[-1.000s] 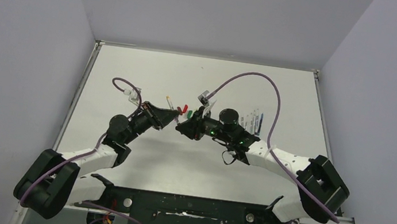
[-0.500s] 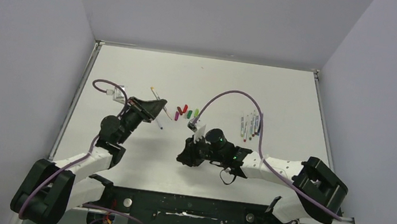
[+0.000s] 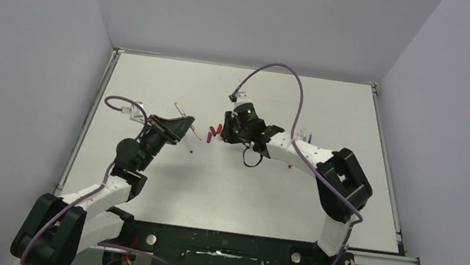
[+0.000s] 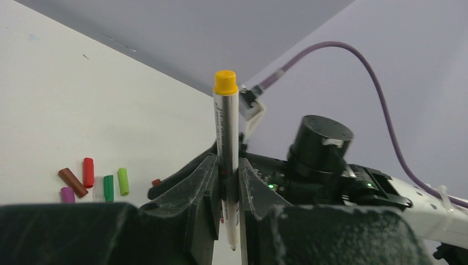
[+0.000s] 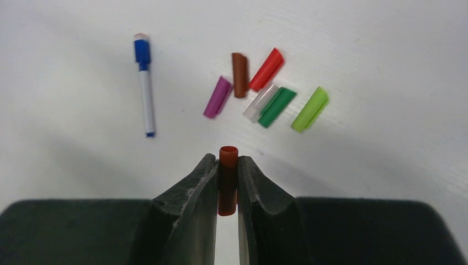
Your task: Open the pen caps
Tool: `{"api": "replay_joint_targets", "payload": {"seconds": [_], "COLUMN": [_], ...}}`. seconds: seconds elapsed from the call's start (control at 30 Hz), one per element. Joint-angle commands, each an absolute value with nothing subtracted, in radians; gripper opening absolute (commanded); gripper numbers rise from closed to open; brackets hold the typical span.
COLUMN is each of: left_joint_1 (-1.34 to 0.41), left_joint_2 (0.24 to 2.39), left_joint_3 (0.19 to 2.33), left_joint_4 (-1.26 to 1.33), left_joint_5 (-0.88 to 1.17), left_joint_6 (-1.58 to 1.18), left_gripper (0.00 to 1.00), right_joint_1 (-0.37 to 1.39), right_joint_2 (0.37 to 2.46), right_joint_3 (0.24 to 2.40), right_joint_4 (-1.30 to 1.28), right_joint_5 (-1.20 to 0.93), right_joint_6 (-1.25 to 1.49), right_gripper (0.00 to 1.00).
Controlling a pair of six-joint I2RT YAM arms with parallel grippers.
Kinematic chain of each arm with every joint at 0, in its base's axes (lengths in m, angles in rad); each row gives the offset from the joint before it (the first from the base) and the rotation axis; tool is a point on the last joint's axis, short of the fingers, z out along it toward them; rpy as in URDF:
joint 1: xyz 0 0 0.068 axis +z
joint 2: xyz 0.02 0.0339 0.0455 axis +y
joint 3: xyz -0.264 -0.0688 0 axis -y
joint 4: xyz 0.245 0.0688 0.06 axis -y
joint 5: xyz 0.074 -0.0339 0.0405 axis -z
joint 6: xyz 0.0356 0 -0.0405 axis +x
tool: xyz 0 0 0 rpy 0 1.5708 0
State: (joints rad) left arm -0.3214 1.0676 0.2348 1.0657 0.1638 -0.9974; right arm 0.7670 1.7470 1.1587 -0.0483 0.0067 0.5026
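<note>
The right gripper moves down to the bare tabletop showing below it next, just short of the green cap (image 5: 276,106), to release the orange-red pen cap beside the loose caps.
My left gripper (image 4: 227,165) is shut on a white pen (image 4: 227,127) with a yellow end, holding it aslant off the table; it also shows in the top view (image 3: 182,129). My right gripper (image 5: 227,161) is shut on an orange-red pen cap (image 5: 228,157) just above the table, short of the loose caps; the gripper hides it in the top view (image 3: 221,135). On the table lie a purple cap (image 5: 217,97), a maroon cap (image 5: 239,74), a red cap (image 5: 266,69), a clear cap (image 5: 260,102), a green cap (image 5: 276,106) and a lime cap (image 5: 310,109).
A white pen with blue ends (image 5: 144,83) lies on the table left of the caps, also in the top view (image 3: 189,145). More pens at the table's right (image 3: 307,136) are mostly hidden behind my right arm. The table's raised rim (image 3: 106,88) runs along the left.
The two grippers were together, then pulled apart. My right gripper swung to the front and then back to the row of loose caps with the orange-red cap. My left gripper drew left with the pen.
</note>
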Motion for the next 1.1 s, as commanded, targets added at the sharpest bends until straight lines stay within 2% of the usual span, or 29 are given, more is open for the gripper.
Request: {"api": "replay_joint_targets", "payload": {"seconds": [0.0,0.17,0.33,0.43,0.57,0.7,0.77,0.8,1.07], "left_joint_1": [-0.31,-0.307,-0.308,-0.307,-0.307,-0.307,-0.307,-0.307,-0.331], "left_joint_2": [1.032,1.009,1.003,1.003,1.01,1.03,1.041,1.048,1.138], "left_joint_3": [0.235,0.235,0.235,0.235,0.238,0.246,0.252,0.254,0.365], "left_joint_4": [1.104,1.084,1.082,1.08,1.08,1.077,1.074,1.073,0.949], "left_joint_5": [0.158,0.151,0.152,0.152,0.154,0.161,0.163,0.166,0.206], "left_joint_6": [-0.98,-0.974,-0.974,-0.973,-0.972,-0.971,-0.969,-0.969,-0.922], "left_gripper": [0.06,0.06,0.06,0.06,0.06,0.06,0.06,0.06,0.06], "right_joint_1": [0.75,0.731,0.722,0.723,0.723,0.724,0.726,0.726,0.722], "right_joint_2": [1.904,2.032,2.094,2.1,2.074,2.021,1.974,1.944,1.6], "right_joint_3": [1.323,1.432,1.479,1.474,1.433,1.38,1.348,1.328,1.152], "right_joint_4": [-0.172,-0.188,-0.195,-0.191,-0.17,-0.158,-0.149,-0.147,-0.196], "right_joint_5": [0.115,0.103,0.089,0.079,0.064,0.051,0.049,0.046,0.083], "right_joint_6": [0.482,0.475,0.469,0.471,0.474,0.479,0.479,0.477,0.441], "right_gripper": [0.0,0.01,0.09,0.24,0.39,0.49,0.6,0.63,0.74]}}
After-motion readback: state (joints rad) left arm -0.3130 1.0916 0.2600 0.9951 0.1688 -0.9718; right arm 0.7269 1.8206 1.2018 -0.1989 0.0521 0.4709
